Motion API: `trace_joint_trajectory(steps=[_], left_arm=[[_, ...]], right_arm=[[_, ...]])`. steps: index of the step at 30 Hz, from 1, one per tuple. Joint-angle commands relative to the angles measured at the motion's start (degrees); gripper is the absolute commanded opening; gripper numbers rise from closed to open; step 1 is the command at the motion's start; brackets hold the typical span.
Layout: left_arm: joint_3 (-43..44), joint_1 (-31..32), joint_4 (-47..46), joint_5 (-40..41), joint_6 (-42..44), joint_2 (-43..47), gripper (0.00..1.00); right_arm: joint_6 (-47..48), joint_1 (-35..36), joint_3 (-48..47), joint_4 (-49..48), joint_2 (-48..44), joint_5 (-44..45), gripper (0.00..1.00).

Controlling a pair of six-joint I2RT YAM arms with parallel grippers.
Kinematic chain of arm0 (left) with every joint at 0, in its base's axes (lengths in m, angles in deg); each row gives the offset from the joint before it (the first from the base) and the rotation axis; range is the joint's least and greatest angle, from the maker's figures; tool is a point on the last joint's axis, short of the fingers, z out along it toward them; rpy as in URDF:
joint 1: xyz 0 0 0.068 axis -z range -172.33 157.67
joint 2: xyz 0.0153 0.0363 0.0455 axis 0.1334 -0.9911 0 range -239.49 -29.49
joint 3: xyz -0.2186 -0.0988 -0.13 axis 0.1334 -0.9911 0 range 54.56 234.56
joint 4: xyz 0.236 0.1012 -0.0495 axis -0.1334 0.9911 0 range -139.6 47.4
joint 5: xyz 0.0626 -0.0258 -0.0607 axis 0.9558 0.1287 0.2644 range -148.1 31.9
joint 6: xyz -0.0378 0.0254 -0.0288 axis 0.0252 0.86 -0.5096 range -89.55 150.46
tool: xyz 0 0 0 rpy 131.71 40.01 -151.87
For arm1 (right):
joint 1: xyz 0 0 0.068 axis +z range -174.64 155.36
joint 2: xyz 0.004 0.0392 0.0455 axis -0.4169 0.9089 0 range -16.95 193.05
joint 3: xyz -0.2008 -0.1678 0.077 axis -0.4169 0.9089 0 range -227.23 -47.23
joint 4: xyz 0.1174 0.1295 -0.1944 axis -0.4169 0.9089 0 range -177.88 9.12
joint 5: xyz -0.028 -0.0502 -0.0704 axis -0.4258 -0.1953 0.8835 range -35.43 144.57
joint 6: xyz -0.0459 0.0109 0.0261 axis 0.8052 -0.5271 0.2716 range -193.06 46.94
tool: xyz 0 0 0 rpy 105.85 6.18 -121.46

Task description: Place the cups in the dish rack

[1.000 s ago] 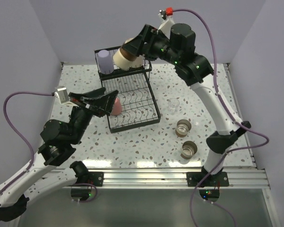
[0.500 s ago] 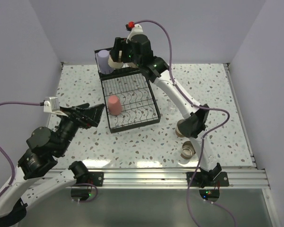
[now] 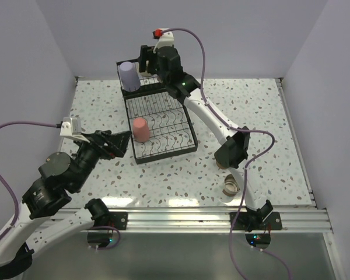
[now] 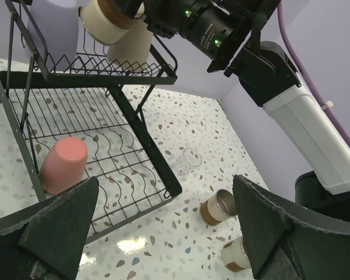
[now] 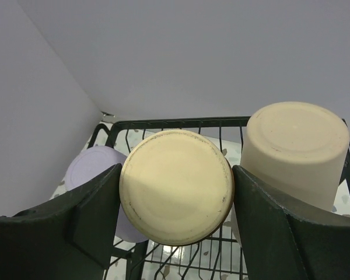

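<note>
My right gripper moves down between the lavender cup and the beige one next, then opens. The short tan cup still hangs above the basket wires.
The black dish rack (image 3: 163,125) stands at the back left. A lavender cup (image 3: 128,74) and a tall beige cup (image 5: 294,151) sit upside down in its upper basket (image 5: 181,123). A red-pink cup (image 3: 140,129) stands upside down on the lower tray. My right gripper (image 3: 147,61) hangs over the upper basket, shut on a short tan cup (image 5: 176,185) between the lavender cup (image 5: 93,175) and the beige one. My left gripper (image 3: 118,143) is open and empty, left of the rack. A clear glass (image 4: 188,161) and two tan cups (image 4: 219,207) (image 4: 238,255) are on the table.
The right arm's elbow (image 3: 232,153) hangs low over the tan cups on the table; one tan cup (image 3: 230,185) shows in the top view. Grey walls close the table in at the back and sides.
The right arm has shifted a little left with the tan cup, staying over the upper basket. My left gripper has drawn back from the red-pink cup, which stays on the lower tray.
</note>
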Motion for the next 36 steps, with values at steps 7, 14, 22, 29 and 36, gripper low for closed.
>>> trace_joint_trajectory(steps=[7, 14, 22, 29, 36], left_arm=[[-0.3, 0.12, -0.13, 1.24, 0.12, 0.17, 1.0], [-1.09, 0.12, 0.22, 2.03, -1.2, 1.13, 1.0], [-1.27, 0.12, 0.4, 2.38, -1.64, 1.66, 1.0], [-1.36, 0.21, 0.48, 2.2, -1.55, 1.75, 1.0], [-1.27, 0.12, 0.31, 1.94, -1.46, 2.28, 1.0]], right_arm=[[3.18, 0.96, 0.56, -2.23, 1.01, 4.12, 0.0], [4.32, 1.22, 0.91, -1.0, 1.54, 5.53, 0.0], [3.98, 1.4, 3.28, -1.18, 0.58, 5.71, 0.69], [3.62, 1.48, 3.98, -1.35, -0.13, 4.22, 0.98], [3.71, 2.01, 6.61, -1.97, -2.06, 3.6, 0.98]])
